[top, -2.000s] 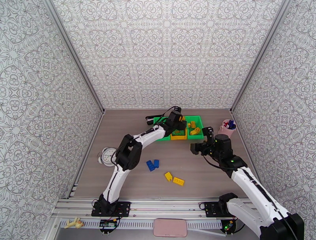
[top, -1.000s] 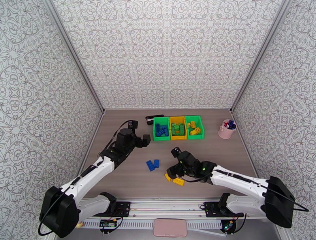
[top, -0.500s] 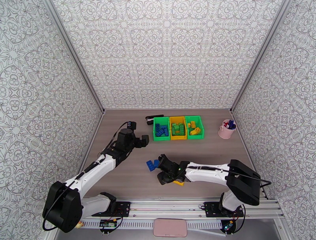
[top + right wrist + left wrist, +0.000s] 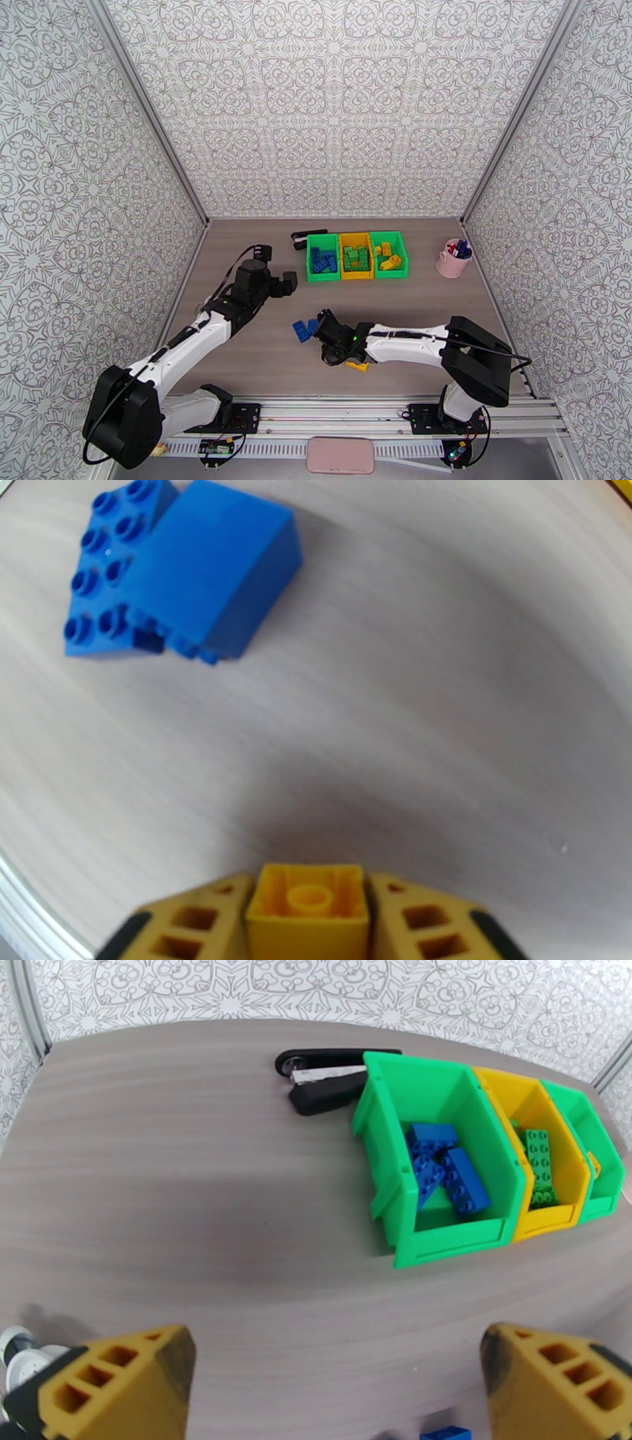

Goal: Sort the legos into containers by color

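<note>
The green container with yellow legos matches by color and stands outward of the robot's right gripper, so the gripper should rise and swing outward over that container for the release.
My right gripper (image 4: 306, 922) is shut on a yellow lego (image 4: 306, 906), low over the table. Just ahead of it lie two blue legos (image 4: 182, 571) touching each other. From above, the right gripper (image 4: 332, 353) sits beside the blue legos (image 4: 303, 329), and another yellow lego (image 4: 358, 365) lies at its right. The containers stand in a row at the back: a green one (image 4: 323, 276) with blue legos, a yellow one (image 4: 356, 276) with green legos, a green one (image 4: 391, 275) with yellow legos. My left gripper (image 4: 281, 284) hangs open and empty, facing the containers (image 4: 450, 1240).
A black stapler (image 4: 324, 1078) lies just left of the green container. A pink cup (image 4: 454, 259) with pens stands at the back right. A white round object (image 4: 16, 1355) peeks in beside my left finger.
My right arm swung left toward the blue legos and its jaws closed on a yellow lego. The left arm, pulled back from the containers earlier, has hardly moved over the last second.
</note>
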Action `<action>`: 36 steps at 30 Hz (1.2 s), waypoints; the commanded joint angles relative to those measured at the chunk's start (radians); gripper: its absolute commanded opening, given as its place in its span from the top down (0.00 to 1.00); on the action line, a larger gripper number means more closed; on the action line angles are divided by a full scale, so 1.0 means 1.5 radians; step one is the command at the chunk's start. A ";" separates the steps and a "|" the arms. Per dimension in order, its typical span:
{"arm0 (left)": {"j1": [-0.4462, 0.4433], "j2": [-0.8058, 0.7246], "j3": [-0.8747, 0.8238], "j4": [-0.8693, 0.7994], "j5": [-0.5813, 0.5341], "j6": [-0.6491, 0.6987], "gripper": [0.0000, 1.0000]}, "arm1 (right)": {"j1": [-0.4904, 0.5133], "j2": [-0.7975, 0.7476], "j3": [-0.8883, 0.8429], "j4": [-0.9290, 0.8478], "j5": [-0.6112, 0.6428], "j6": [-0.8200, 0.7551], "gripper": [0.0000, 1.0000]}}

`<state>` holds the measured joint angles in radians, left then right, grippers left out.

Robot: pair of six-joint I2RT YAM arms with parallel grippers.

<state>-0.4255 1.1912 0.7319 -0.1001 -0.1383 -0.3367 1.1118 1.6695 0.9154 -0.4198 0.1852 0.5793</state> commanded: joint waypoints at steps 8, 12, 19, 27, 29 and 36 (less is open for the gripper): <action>-0.138 -0.130 -0.090 0.046 -0.158 -0.014 0.00 | -0.010 -0.133 -0.032 0.091 0.089 -0.052 0.68; -0.224 -0.163 -0.100 0.044 -0.234 -0.032 0.00 | -0.039 -0.205 -0.068 0.152 0.107 -0.075 0.69; -0.350 -0.160 -0.175 0.162 -0.318 -0.048 0.00 | -0.138 -0.313 -0.126 0.222 0.093 -0.102 0.72; -0.412 -0.093 -0.190 0.248 -0.310 -0.009 0.00 | -0.282 -0.323 -0.122 0.257 0.068 -0.172 0.72; -0.421 -0.087 -0.182 0.243 -0.309 -0.010 0.00 | -0.329 -0.306 -0.110 0.268 0.060 -0.183 0.72; -0.425 -0.060 -0.173 0.244 -0.297 -0.013 0.00 | -0.469 -0.184 -0.009 0.252 0.023 -0.179 0.72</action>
<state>-1.0561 1.0851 0.4469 0.2440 -0.5785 -0.3656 0.4591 1.3415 0.8322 -0.0505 0.2604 0.3225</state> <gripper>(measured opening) 0.996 0.339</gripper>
